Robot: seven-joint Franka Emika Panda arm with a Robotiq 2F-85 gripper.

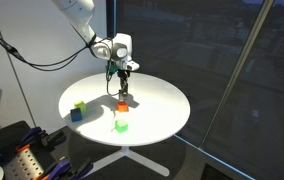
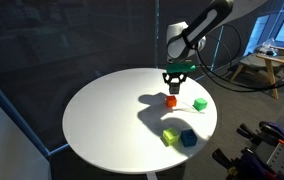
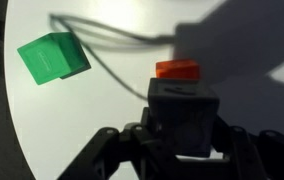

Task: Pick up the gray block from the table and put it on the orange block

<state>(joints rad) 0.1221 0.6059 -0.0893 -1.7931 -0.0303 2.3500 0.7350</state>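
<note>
My gripper will next move down onto the orange block's top (image 3: 178, 69) and release, because the orange block's top is just below it and the gray block (image 3: 182, 112) still hangs above.
My gripper (image 3: 182, 135) is shut on the gray block (image 3: 182, 112), a dull cube that fills the gap between the dark fingers in the wrist view. Just past it the top of the orange block (image 3: 177, 69) shows on the white table (image 3: 112, 110). In both exterior views the gripper (image 1: 125, 86) (image 2: 174, 82) hangs a little above the orange block (image 1: 123, 105) (image 2: 170, 100), with the gray block between the fingers. The orange block sits near the middle of the round table (image 1: 162, 100) (image 2: 102, 110).
A bright green cube (image 1: 121, 124) (image 2: 199, 104) (image 3: 52, 57) lies close to the orange block. A blue cube (image 1: 77, 114) (image 2: 188, 138) and a yellow-green cube (image 1: 80, 105) (image 2: 169, 136) sit together near the table's rim. Cables hang from the arm.
</note>
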